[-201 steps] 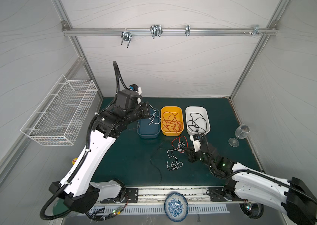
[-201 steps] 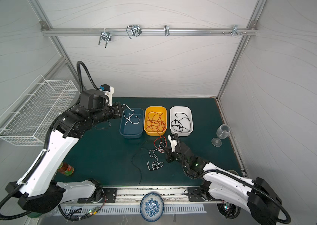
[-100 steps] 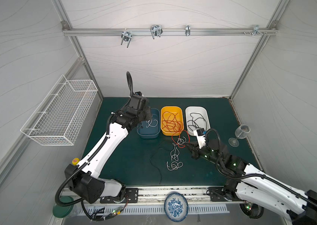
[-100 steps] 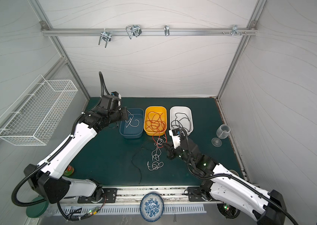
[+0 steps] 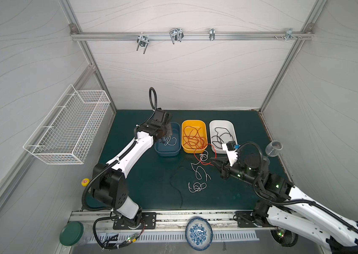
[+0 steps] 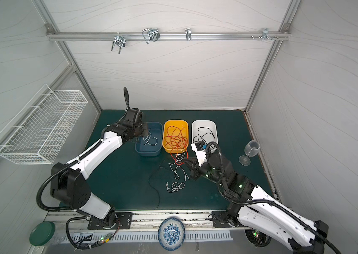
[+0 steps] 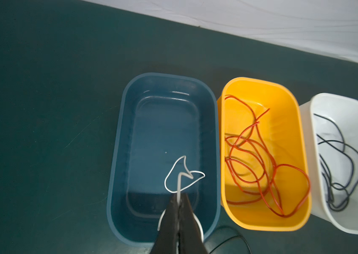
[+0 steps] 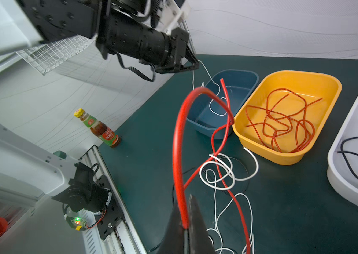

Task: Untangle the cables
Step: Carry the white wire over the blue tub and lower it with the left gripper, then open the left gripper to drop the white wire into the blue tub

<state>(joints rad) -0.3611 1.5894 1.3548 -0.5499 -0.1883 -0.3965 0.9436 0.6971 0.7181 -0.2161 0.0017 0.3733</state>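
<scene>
The white cable goes down next toward the blue bin's bottom below my left gripper, which then releases it, since the white cable's loop already hangs over the bin.
My left gripper is shut on a white cable that hangs down into the blue bin; both top views show it there. My right gripper is shut on a red cable and holds it above the mat, right of a tangle. That tangle is made of white, red and black cables lying in front of the bins. More red cables fill the yellow bin. Black cables lie in the white bin.
A wine glass stands at the mat's right edge. A sauce bottle stands at the front left corner. A wire basket hangs on the left wall. A patterned plate and a green-lidded jar sit in front of the rail.
My left arm has come down from high up and stretched toward the blue bin, lowering the white cable into it. My right arm has risen, lifting the red cable off the tangle.
</scene>
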